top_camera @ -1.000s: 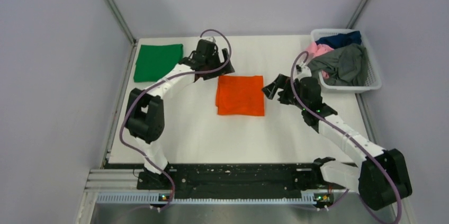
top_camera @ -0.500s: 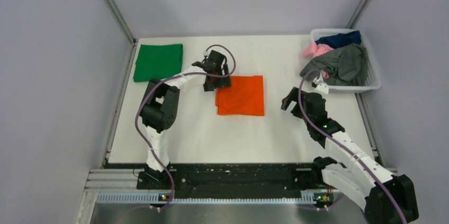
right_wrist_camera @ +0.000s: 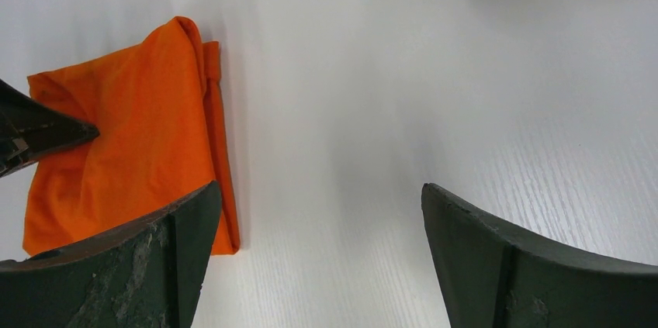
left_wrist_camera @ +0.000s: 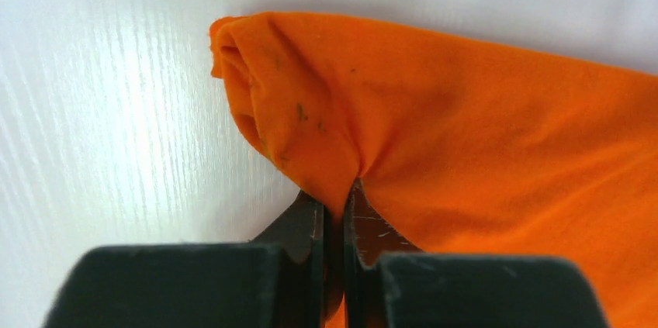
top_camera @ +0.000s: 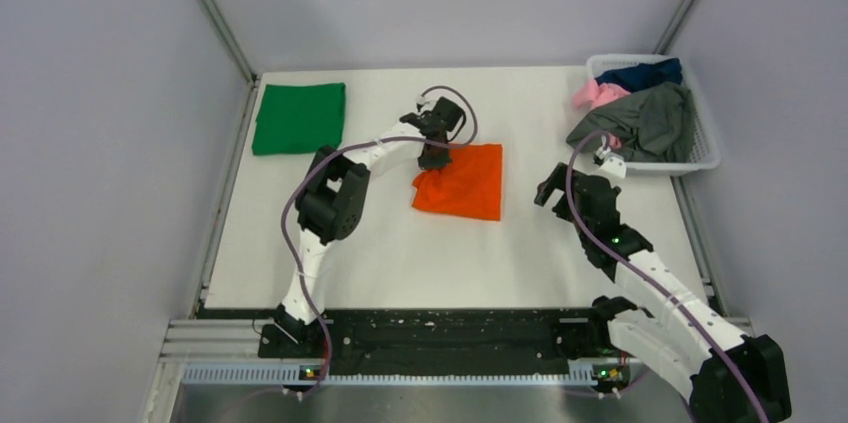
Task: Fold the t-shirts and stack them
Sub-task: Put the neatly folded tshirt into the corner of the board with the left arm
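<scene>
My left gripper is holding the orange t-shirt (top_camera: 467, 183), and the green t-shirt (top_camera: 298, 117) lies to the gripper's left in the top view. I will raise the gripper, carry the orange one over the green one, lower it and let go.
The folded orange t-shirt (top_camera: 467, 183) (left_wrist_camera: 465, 134) (right_wrist_camera: 132, 134) lies mid-table. My left gripper (top_camera: 432, 155) (left_wrist_camera: 335, 192) is shut on the middle of its left edge, and the cloth bunches into a pinched ridge between the fingers. A folded green t-shirt (top_camera: 298, 117) lies flat at the far left. Grey (top_camera: 645, 123), pink (top_camera: 597, 94) and navy (top_camera: 640, 73) t-shirts are heaped in the basket. My right gripper (top_camera: 548, 188) (right_wrist_camera: 320, 188) hangs open over bare table to the right of the orange shirt, holding nothing.
The white lattice basket (top_camera: 705, 156) stands at the far right corner of the table. Grey walls and metal frame posts close in both sides. The left arm's finger (right_wrist_camera: 39, 132) shows at the edge of the right wrist view.
My left gripper moved right from beside the orange shirt onto the middle of its left edge and shut on it, bunching the cloth. The right arm drew back to the right, then held still.
</scene>
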Controlling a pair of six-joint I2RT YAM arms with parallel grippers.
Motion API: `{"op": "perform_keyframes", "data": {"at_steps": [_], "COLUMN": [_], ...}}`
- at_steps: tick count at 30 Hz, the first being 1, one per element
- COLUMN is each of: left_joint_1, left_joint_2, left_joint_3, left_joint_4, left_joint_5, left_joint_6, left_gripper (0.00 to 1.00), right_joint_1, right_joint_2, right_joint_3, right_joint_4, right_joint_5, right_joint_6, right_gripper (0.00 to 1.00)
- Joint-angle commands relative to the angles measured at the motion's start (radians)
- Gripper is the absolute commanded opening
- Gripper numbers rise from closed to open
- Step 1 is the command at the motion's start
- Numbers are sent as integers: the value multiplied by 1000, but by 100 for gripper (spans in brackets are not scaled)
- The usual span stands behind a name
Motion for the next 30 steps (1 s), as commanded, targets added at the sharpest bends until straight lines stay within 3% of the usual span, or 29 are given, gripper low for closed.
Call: {"op": "perform_keyframes", "data": {"at_steps": [1, 7, 12, 16, 20, 24, 30], "left_joint_1": [-9, 8, 80, 173, 236, 291, 347], "left_joint_2": [101, 91, 45, -14, -90, -125, -167], "left_joint_3": [109, 200, 170, 145, 20, 34, 95], "left_joint_4": [-211, -261, -91, 88, 351, 396, 349], "left_joint_5": [-218, -628, -870, -827, -762, -703, -635], "left_joint_6": [5, 197, 462, 661, 896, 1000, 1003], "left_gripper": [0, 0, 0, 0, 0, 0, 0], "right_joint_1": [8, 7, 7, 8, 7, 7, 7], "right_joint_2": [-8, -35, -45, -33, -16, 8, 30], "right_joint_3": [-8, -34, -45, -48, -50, -51, -47], "right_joint_4": [26, 73, 94, 102, 114, 142, 159], "right_joint_5": [24, 8, 6, 10, 6, -9, -30], "right_joint_6": [-7, -13, -17, -23, -26, -35, -48], "right_gripper": [99, 99, 99, 99, 99, 99, 99]}}
